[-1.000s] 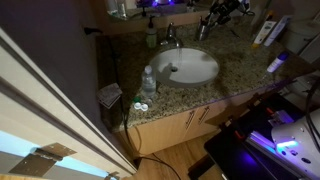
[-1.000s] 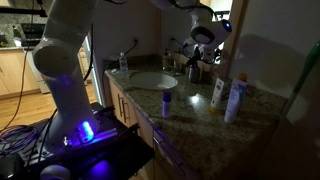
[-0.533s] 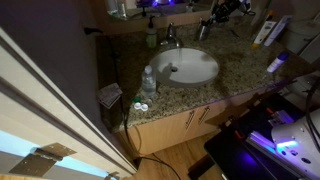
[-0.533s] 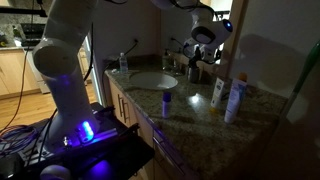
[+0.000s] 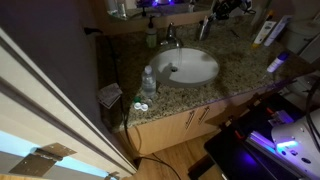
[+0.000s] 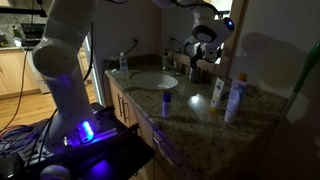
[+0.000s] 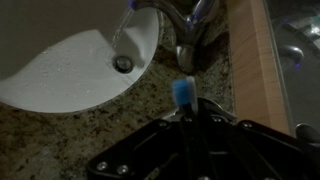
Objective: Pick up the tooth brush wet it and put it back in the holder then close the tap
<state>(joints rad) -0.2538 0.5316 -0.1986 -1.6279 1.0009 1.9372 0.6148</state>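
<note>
My gripper will next turn and lower toward the bare speckled counter between basin (image 7: 60, 70) and white tubes to release the tooth brush, as that part is clear.
In the wrist view my gripper (image 7: 185, 118) is shut on the tooth brush (image 7: 182, 92), whose blue head sticks out beyond the black jaws. Past it lie the speckled counter, the white basin (image 7: 60, 70) and the silver tap (image 7: 180, 30), with a thin stream falling from the spout. In both exterior views the gripper (image 5: 215, 12) (image 6: 200, 55) hangs at the back of the counter, right of the tap (image 5: 172, 38). It is just above the small pale holder (image 5: 203, 31). The brush itself is too small to make out in those views.
A green soap bottle (image 5: 151, 37) stands left of the tap. A clear water bottle (image 5: 148, 82) sits at the counter's front edge. White tubes (image 6: 217, 92) stand on the granite to the basin's side. A wooden backsplash ledge (image 7: 255, 60) runs behind the tap.
The jaws have closed on the tooth brush, and the gripper has risen a little above the holder.
</note>
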